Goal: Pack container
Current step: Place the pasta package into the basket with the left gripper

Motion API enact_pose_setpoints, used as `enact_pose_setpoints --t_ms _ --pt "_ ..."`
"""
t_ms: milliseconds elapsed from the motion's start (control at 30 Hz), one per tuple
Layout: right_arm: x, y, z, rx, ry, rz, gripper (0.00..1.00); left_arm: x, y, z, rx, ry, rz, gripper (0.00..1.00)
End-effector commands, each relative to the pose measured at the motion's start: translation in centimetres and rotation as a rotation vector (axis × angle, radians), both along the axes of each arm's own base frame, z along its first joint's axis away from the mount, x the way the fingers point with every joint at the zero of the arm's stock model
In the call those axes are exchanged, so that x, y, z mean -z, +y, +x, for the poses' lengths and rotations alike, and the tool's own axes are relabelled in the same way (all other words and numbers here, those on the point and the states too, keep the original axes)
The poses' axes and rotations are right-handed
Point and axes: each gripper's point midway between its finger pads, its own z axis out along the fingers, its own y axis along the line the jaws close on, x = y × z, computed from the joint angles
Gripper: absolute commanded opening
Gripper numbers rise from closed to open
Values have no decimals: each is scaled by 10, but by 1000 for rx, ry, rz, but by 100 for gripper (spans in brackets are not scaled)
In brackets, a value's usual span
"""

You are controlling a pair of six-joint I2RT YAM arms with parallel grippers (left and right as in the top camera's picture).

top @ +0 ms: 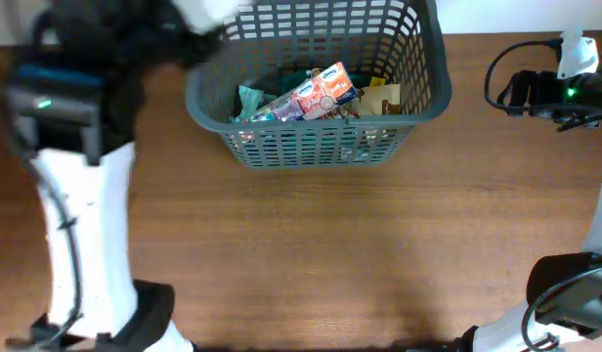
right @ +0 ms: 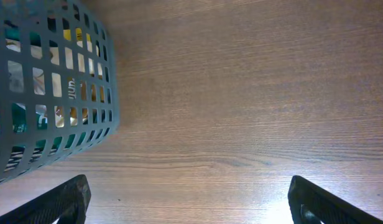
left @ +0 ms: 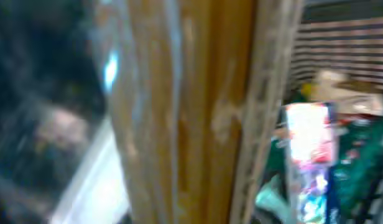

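Note:
The container's free space beyond the packets lies right of my left gripper in the overhead view, so I should swing it over and down, releasing the spaghetti.
The dark grey slotted container (top: 316,130) stands at the table's far middle. Inside lie several food packets: a white, orange and pink one (top: 316,93), a teal one (top: 250,100) and a tan one (top: 384,96). My left arm (top: 154,39) is a dark blur at the container's far left corner. Its fingers cannot be made out. The left wrist view is blurred: a tan-orange band (left: 198,112) fills the middle, with the white-pink packet (left: 309,155) to the right. My right gripper (right: 188,199) is open and empty over bare table, right of the container wall (right: 61,93).
The brown wooden table (top: 311,254) spreads in front of the container. The left arm's white forearm (top: 86,254) is at the left. The right arm's wrist, forearm and cables (top: 565,293) sit at the right edge.

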Motion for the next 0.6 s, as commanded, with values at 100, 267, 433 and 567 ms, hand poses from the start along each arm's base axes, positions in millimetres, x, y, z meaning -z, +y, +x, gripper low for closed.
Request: enact_pose_setpoints --t_ms 100,267,433,567 --pt "-5 1 -2 -2 -14 6 99 100 -83 45 257 81 249 2" --pt "-5 1 -2 -2 -14 6 99 191 -90 87 213 235 354 2" --pt "-5 1 -2 -2 -14 6 99 257 -86 108 150 360 404 10" --pt "-5 1 -2 -2 -14 6 99 270 -85 111 132 390 401 50"
